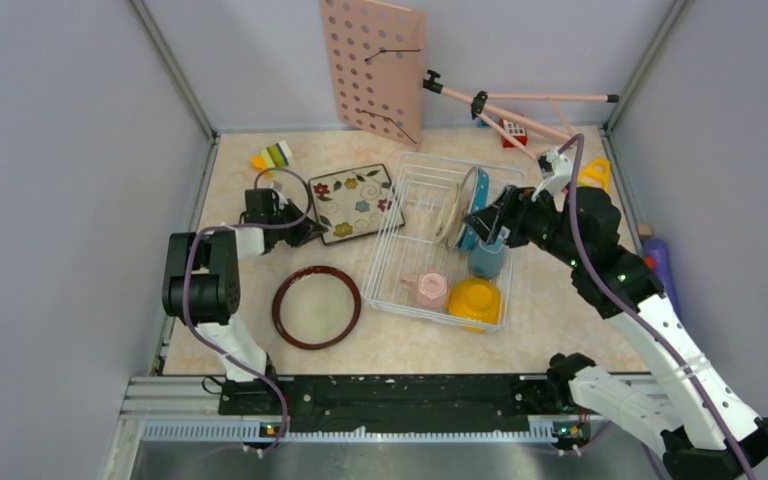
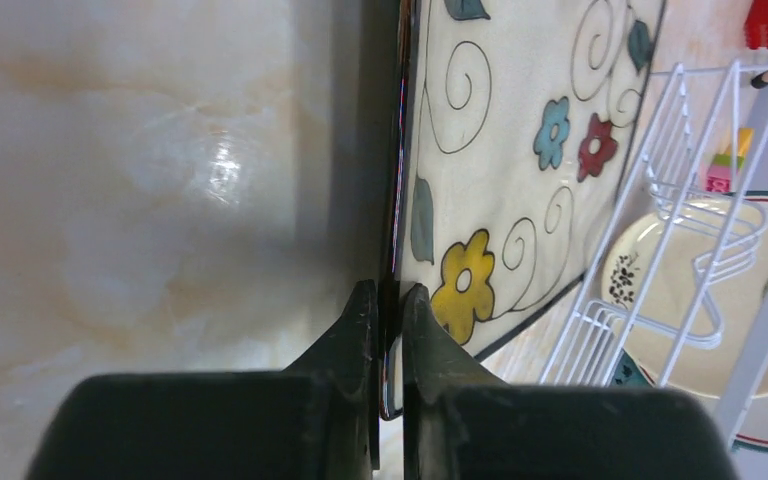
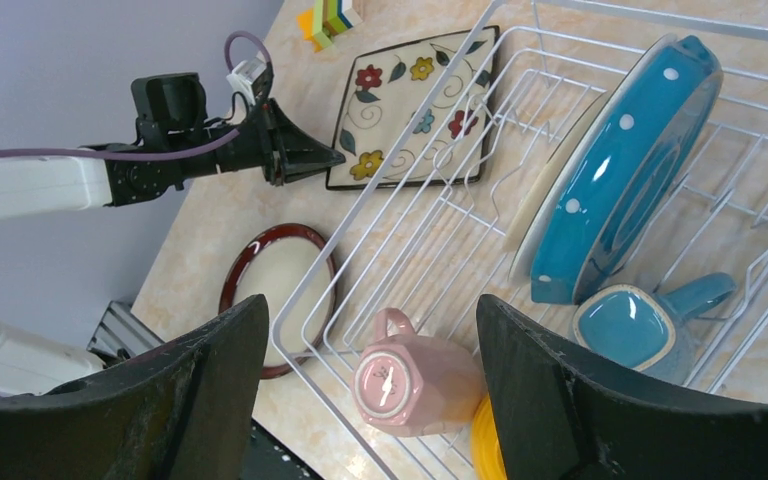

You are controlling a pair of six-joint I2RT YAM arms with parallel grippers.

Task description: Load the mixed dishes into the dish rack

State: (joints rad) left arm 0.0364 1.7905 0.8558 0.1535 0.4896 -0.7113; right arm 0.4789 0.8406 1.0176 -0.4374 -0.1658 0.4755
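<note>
The floral plate's edge crowds the rack, so my left gripper will move back toward the brown-rimmed plate [image 1: 316,306] and release the floral plate on the tabletop beside it.
The square floral plate [image 1: 357,203] lies on the table left of the dish rack [image 1: 388,268]. My left gripper [image 1: 310,234] is shut on the plate's near-left edge; in the left wrist view the jaws [image 2: 390,335] pinch the dark rim of the plate [image 2: 505,150]. The rack holds the blue polka-dot plate [image 1: 477,203] and a pale plate [image 1: 450,215] standing upright, the blue-grey mug [image 1: 487,260], the pink cup [image 1: 428,290] and the yellow bowl [image 1: 475,298]. The brown-rimmed plate [image 1: 316,306] lies flat near the front left. My right gripper [image 1: 492,222] is open and empty above the rack, over the upright plates.
A pink pegboard [image 1: 372,70] leans on the back wall beside a pink stand [image 1: 520,100]. Toy blocks [image 1: 273,156] lie at the back left, a red block [image 1: 513,132] and a yellow toy [image 1: 594,175] at the back right. A purple object [image 1: 660,262] sits by the right wall.
</note>
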